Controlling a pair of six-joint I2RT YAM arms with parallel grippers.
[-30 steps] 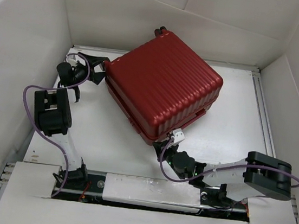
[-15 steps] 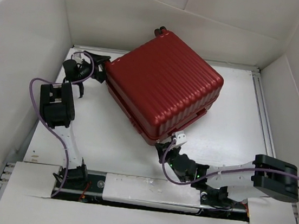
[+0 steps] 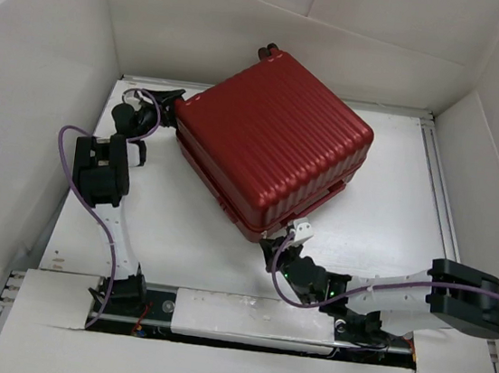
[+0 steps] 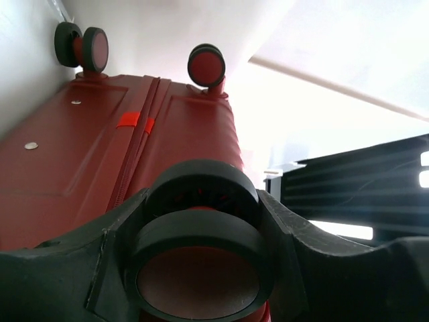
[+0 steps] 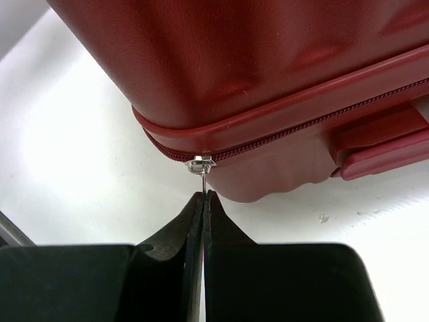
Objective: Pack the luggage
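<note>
Next, my left gripper pulls the dark luggage wheel (image 4: 198,258) back over the bare tabletop and releases it there, because the luggage lies slanted to the table's near edge.
The dark-red ribbed luggage (image 3: 272,153) lies closed and flat in the middle of the table. My left gripper (image 3: 163,103) is at its left corner, shut on a dark luggage wheel (image 4: 198,258), which sits between the fingers (image 4: 67,288). Two more wheels (image 4: 206,66) show at the far end in the left wrist view. My right gripper (image 3: 281,243) is at the near corner, shut on the silver zipper pull (image 5: 202,176) of the luggage zipper (image 5: 281,137). Its fingertips (image 5: 203,201) are pressed together on the pull's tab.
White cardboard walls (image 3: 44,79) box in the table on the left, back and right. A metal rail (image 3: 440,192) runs along the right side. The arm bases sit at the near edge (image 3: 242,318).
The left arm's elbow has swung right, toward the luggage. The right arm has risen slightly and stretched out. The luggage has barely moved.
</note>
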